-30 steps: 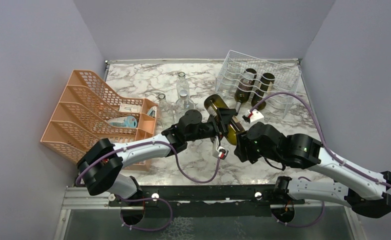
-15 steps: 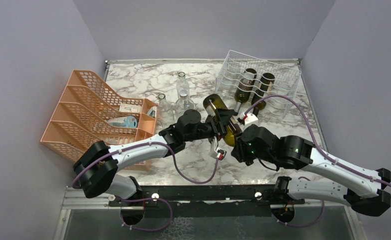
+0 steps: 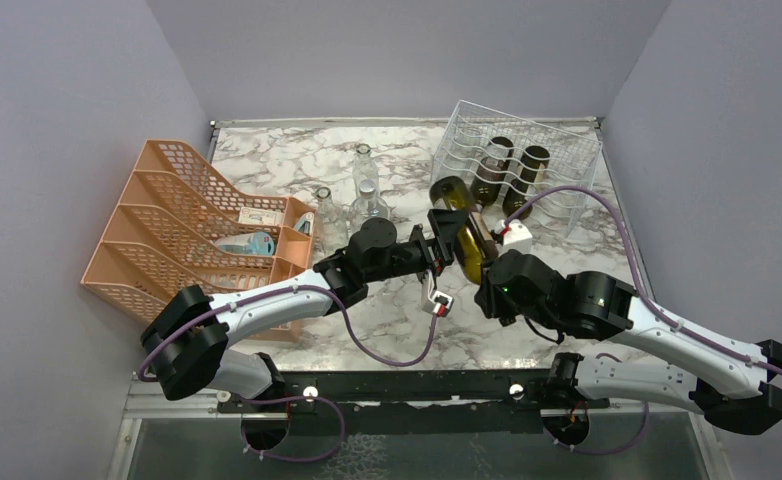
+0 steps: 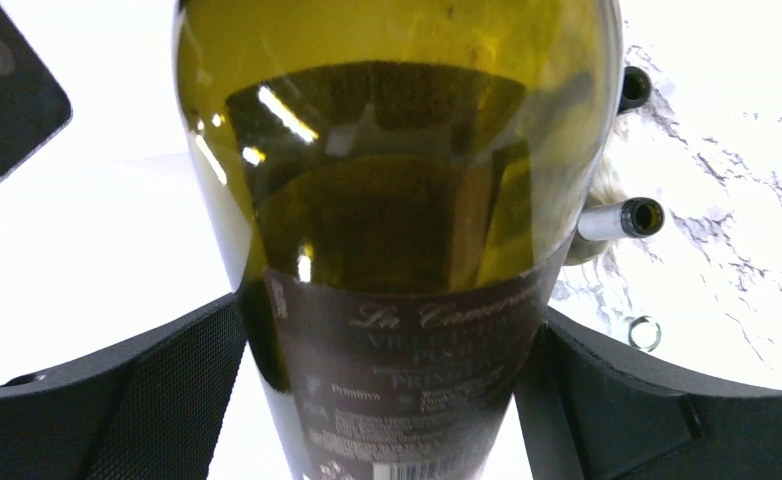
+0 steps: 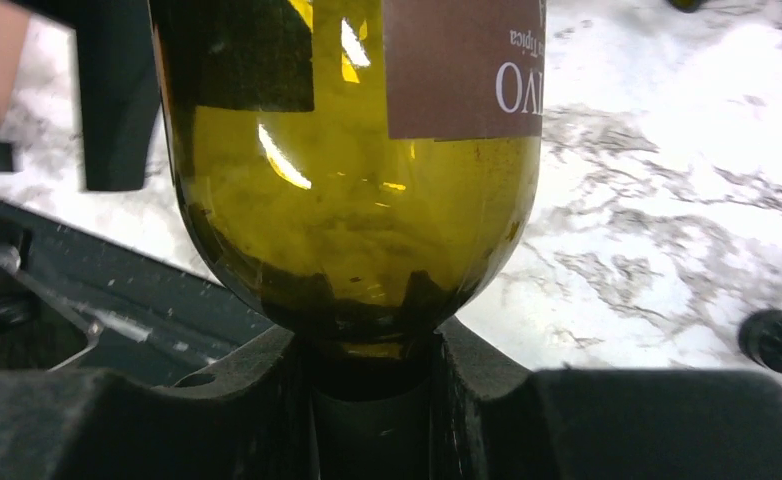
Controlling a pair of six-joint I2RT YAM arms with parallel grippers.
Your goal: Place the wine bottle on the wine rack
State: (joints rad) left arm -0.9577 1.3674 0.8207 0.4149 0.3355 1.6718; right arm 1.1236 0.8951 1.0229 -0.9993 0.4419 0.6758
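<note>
The right gripper brings the bottle outward down, base-first, and releases it next. The rack's empty end (image 3: pixel 565 183) lies outward, to the gripper's right in the top view.
The wine bottle (image 3: pixel 462 225) is olive-green glass with a brown label and hangs tilted above the marble, its base toward the wine rack (image 3: pixel 567 140). My right gripper (image 3: pixel 488 279) is shut on the bottle's neck; in the right wrist view its pads (image 5: pixel 487 385) clamp just below the bottle's shoulder (image 5: pixel 357 200). My left gripper (image 3: pixel 434 251) stands open around the labelled body (image 4: pixel 397 200), and a bright gap shows beside its left finger (image 4: pixel 117 400). The white wire rack at the back right holds two dark bottles (image 3: pixel 491 165).
An orange mesh organizer (image 3: pixel 167 230) fills the left side of the table. Clear glass bottles (image 3: pixel 365 178) stand mid-table behind the left arm. Grey walls close in on both sides and the back.
The right gripper closed on the bottle's neck and the left gripper then opened, letting go of the body. The bottle's base has swung right, closer to the rack.
</note>
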